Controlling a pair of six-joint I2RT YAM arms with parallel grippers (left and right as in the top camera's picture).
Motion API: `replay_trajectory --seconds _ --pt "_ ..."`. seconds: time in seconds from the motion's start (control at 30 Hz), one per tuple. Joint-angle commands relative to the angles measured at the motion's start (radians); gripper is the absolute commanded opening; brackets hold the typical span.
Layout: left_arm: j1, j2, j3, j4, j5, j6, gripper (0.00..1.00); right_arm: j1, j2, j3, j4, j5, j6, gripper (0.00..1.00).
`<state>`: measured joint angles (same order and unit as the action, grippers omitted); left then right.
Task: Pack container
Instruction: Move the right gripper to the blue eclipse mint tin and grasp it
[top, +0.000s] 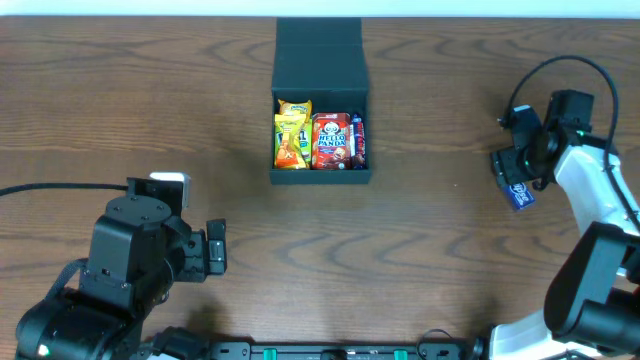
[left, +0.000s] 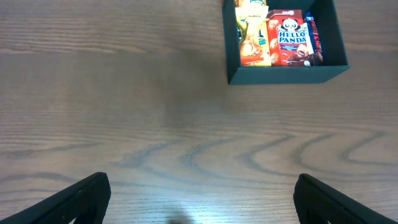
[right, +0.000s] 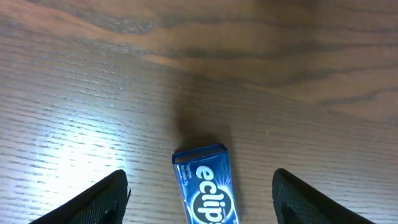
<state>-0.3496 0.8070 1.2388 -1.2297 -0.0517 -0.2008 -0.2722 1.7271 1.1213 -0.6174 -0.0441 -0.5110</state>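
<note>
I need to lower my right gripper around the long sides of the tin and close it, because the blue Eclipse mint tin (top: 519, 195) (right: 206, 186) lies flat below and between its open fingers.
The dark teal-black container (top: 321, 55) sits open at the table's back centre, lid flap lying behind it. Inside are a yellow-orange snack packet (top: 291, 135), a red Hello Panda box (top: 331, 140) and a thin dark bar at the right wall. It also shows in the left wrist view (left: 283, 74). A blue Eclipse mint tin (right: 206, 186) lies flat on the table at the right (top: 520, 194). My right gripper (right: 200, 202) is open, its fingers on either side of the tin, not touching. My left gripper (left: 202, 199) is open and empty at the front left.
The wood-grain table (top: 420, 240) spans the view. The left arm's black base and cable (top: 60, 188) sit at the front left. The right arm (top: 590, 190) reaches in along the right edge.
</note>
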Motion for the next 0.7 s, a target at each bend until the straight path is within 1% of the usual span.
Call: replay_trajectory --seconds 0.0,0.23,0.67 --pt "0.003 -0.003 0.012 -0.001 0.000 0.021 0.95 -0.026 -0.019 -0.040 0.025 -0.016 -0.021 0.73" --pt "0.003 -0.003 0.012 -0.001 0.000 0.021 0.95 -0.047 -0.018 -0.103 0.091 -0.017 -0.017 0.73" --pt "0.003 -0.003 0.012 -0.001 0.000 0.021 0.95 -0.050 0.053 -0.110 0.125 -0.018 0.003 0.71"
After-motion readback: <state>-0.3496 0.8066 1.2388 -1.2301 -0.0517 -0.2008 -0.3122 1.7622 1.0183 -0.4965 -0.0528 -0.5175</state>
